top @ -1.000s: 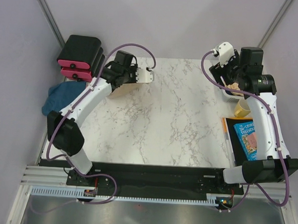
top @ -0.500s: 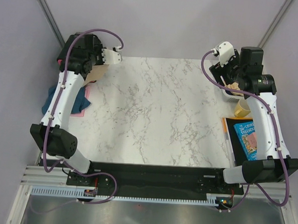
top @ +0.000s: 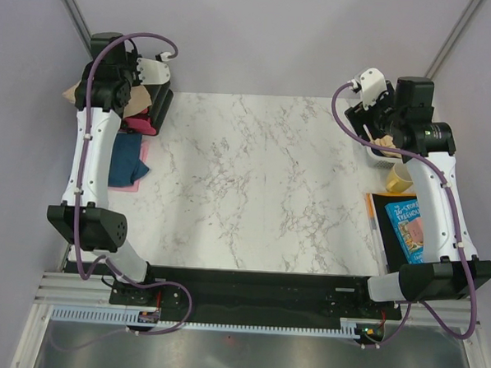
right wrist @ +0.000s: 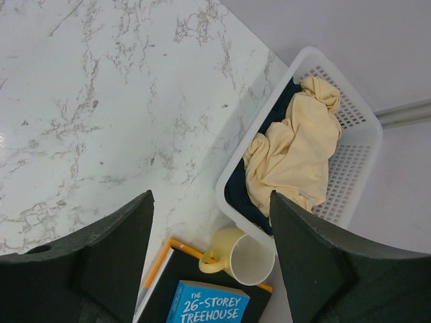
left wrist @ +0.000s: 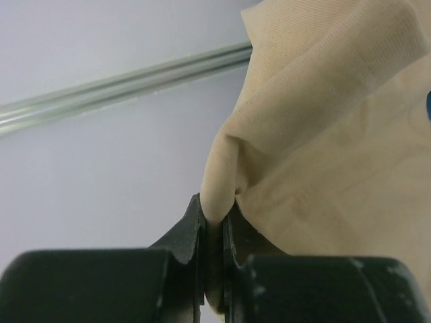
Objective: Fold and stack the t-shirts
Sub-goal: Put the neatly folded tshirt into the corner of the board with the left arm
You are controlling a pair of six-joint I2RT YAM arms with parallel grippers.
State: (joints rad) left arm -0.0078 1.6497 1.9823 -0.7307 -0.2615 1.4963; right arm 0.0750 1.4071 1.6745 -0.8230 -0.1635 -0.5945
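My left gripper moves back from above the boxes and down next. Then it releases the tan t-shirt onto the dark blue t-shirt (top: pixel 123 163) to add it to the stack with the pink one.
My left gripper (left wrist: pixel 213 208) is shut on a fold of a tan t-shirt (left wrist: pixel 323 148), which hangs from the jaws. In the top view this gripper (top: pixel 119 85) is raised at the far left corner, and the tan t-shirt (top: pixel 72 92) shows beside it. A dark blue t-shirt (top: pixel 123 163) lies on a pink one (top: pixel 142 152) at the table's left edge. My right gripper (right wrist: pixel 210 198) is open and empty, above the corner of a white basket (right wrist: pixel 363 134). The basket holds a crumpled pale tan t-shirt (right wrist: pixel 296 155) over a dark blue one (right wrist: pixel 236 192).
Black-and-pink boxes (top: pixel 155 105) stand at the back left, under my left gripper. A yellow mug (right wrist: pixel 242 256) and a blue book (right wrist: pixel 209 306) on a black-and-orange board lie at the right edge, next to the basket (top: pixel 383 150).
My left arm has swung from the back of the table out to the far left corner, carrying the tan t-shirt up with it. The right arm has not moved.
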